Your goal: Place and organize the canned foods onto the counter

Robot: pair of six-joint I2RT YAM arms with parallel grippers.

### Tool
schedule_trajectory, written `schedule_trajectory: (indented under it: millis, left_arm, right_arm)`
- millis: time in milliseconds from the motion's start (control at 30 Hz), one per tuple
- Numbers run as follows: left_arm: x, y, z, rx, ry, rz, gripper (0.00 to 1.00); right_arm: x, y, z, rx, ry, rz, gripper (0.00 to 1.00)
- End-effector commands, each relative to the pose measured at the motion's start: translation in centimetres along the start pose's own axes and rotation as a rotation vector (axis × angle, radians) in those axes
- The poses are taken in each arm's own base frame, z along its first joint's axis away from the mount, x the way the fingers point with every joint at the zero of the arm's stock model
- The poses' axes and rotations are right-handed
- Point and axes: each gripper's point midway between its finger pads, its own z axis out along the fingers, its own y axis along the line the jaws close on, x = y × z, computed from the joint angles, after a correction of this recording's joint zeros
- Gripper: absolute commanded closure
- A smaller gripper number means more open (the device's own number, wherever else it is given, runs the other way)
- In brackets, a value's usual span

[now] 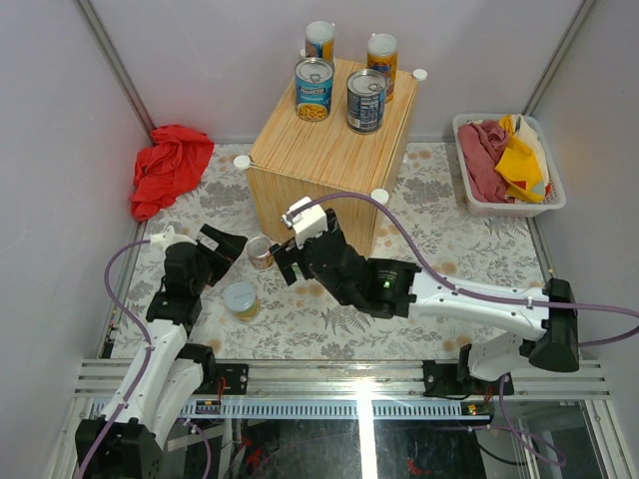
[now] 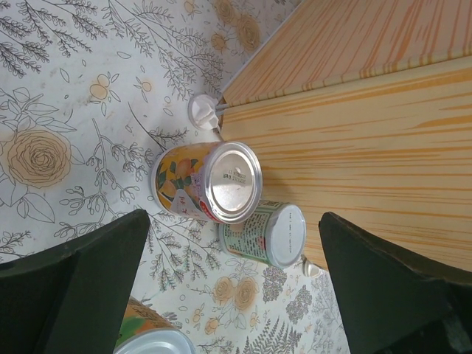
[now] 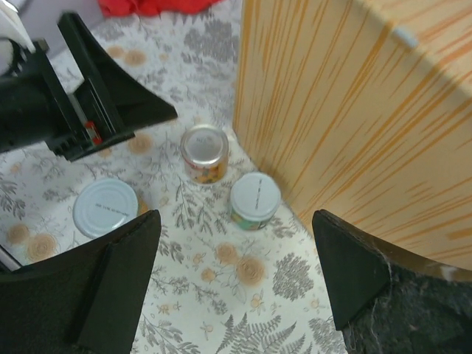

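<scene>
The green-labelled can is upright below my right gripper. Next I need to lower my open fingers over the can's pale lid (image 3: 255,195), one on either side, and close them.
The counter (image 1: 329,150) is a light wooden cube. On it stand two tall orange-blue cans (image 1: 319,40) (image 1: 381,55) and two wide blue-labelled cans (image 1: 314,88) (image 1: 365,100). Three short cans stand on the floral cloth by its front left corner: an orange-labelled one (image 1: 261,251) (image 2: 210,183) (image 3: 204,153), a green-labelled one (image 2: 265,234) (image 3: 255,200) hidden under the right arm in the top view, and a brown-green one (image 1: 241,299) (image 2: 147,341) (image 3: 105,209). My left gripper (image 1: 222,267) (image 2: 232,295) is open and empty, just left of them. My right gripper (image 1: 290,267) (image 3: 232,280) is open and empty, above and just near of the green can.
A red cloth (image 1: 170,165) lies at the back left by the wall. A white basket (image 1: 464,190) of cloths stands at the right. The two grippers are close together over the cans. White caps (image 2: 203,110) mark the counter's corners.
</scene>
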Motion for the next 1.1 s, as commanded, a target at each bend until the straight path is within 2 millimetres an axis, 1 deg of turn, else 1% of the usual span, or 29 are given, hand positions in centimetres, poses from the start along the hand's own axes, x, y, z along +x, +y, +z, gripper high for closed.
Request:
schedule_trajectory:
  millis: [0, 133, 233, 267, 300, 333, 433, 600, 867, 1067]
  left_arm:
    - [0.5, 0.3, 0.1, -0.004, 0.021, -0.012, 0.00]
    - [0.5, 0.2, 0.2, -0.005, 0.024, -0.013, 0.00]
    - [0.4, 0.3, 0.1, -0.010, 0.022, -0.010, 0.00]
    - [0.4, 0.4, 0.1, -0.011, 0.022, -0.009, 0.00]
    - [0.5, 0.4, 0.1, -0.012, 0.024, -0.009, 0.00]
    - [0.5, 0.5, 0.1, -0.014, 0.024, -0.008, 0.00]
    - [0.7, 0.7, 0.1, -0.019, 0.024, -0.003, 0.00]
    - [0.8, 1.1, 0.1, -0.027, 0.022, 0.002, 0.00]
    - [0.7, 1.1, 0.3, -0.025, 0.022, 0.007, 0.00]
    - [0.6, 1.1, 0.3, -0.025, 0.020, 0.012, 0.00]
  right_arm:
    - [3.8, 1.5, 1.3, 0.011, 0.084, 0.090, 0.09]
    - [7.1, 2.9, 2.9, 0.006, 0.166, 0.101, 0.08]
    - [9.3, 3.5, 4.4, 0.005, 0.237, 0.111, 0.06]
    - [9.8, 3.4, 4.9, 0.005, 0.257, 0.119, 0.05]
    - [10.0, 3.3, 5.2, 0.006, 0.268, 0.133, 0.05]
    - [11.2, 3.2, 6.0, 0.016, 0.297, 0.131, 0.05]
    - [12.6, 2.4, 7.4, 0.031, 0.346, 0.176, 0.04]
    - [13.8, 1.8, 9.0, 0.031, 0.379, 0.204, 0.03]
    - [14.5, 0.7, 11.2, 0.053, 0.401, 0.232, 0.02]
    - [15.6, -0.2, 12.6, 0.082, 0.422, 0.232, 0.02]
